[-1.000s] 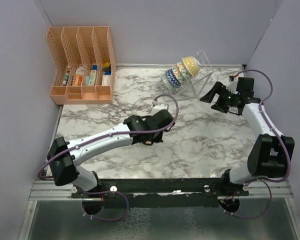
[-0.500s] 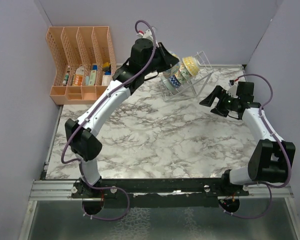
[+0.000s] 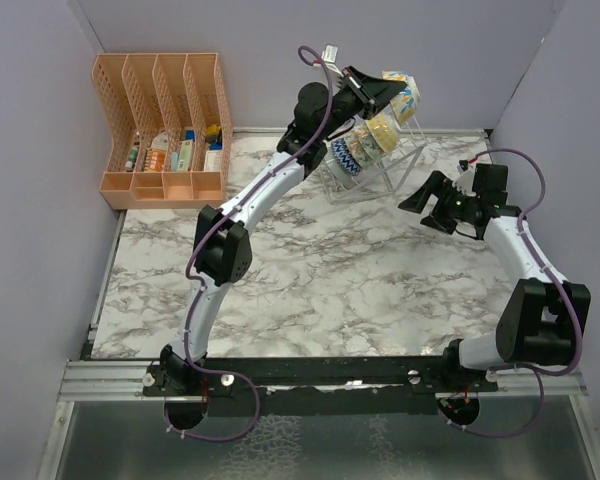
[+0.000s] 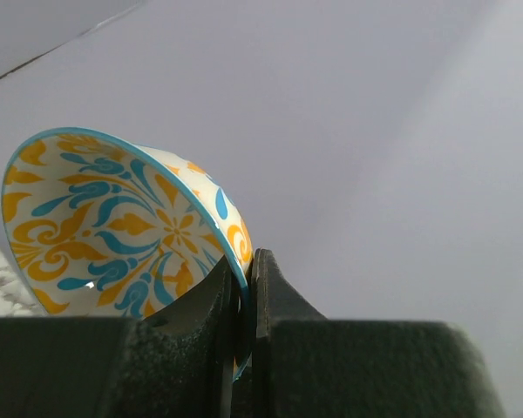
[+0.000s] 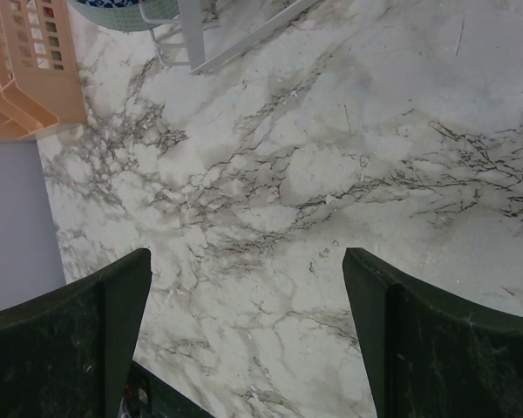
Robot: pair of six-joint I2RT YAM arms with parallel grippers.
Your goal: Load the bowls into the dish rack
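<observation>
My left gripper should next lower the patterned bowl it holds into the rack's empty far end (image 3: 402,119) beside the yellow bowl and let go of the patterned bowl's rim, because that end of the rack is below.
My left gripper (image 3: 383,92) is shut on the rim of a blue-orange patterned bowl (image 3: 404,96) and holds it in the air above the far end of the dish rack (image 3: 388,172). In the left wrist view the bowl (image 4: 113,226) faces the camera, its rim pinched between my fingertips (image 4: 270,287). Several bowls stand on edge in the rack, among them a blue zigzag one (image 3: 345,155), a floral one (image 3: 365,145) and a yellow one (image 3: 382,128). My right gripper (image 3: 425,200) is open and empty over the marble, right of the rack.
An orange slotted organizer (image 3: 165,125) with small items stands at the back left. The right wrist view shows bare marble between my open fingers (image 5: 105,322), with the rack's corner (image 5: 192,35) and the organizer's edge (image 5: 26,78) at the top. Grey walls enclose the table.
My left arm swung from the table's middle up and back to above the rack's far end, carrying the bowl. The right arm has barely moved.
</observation>
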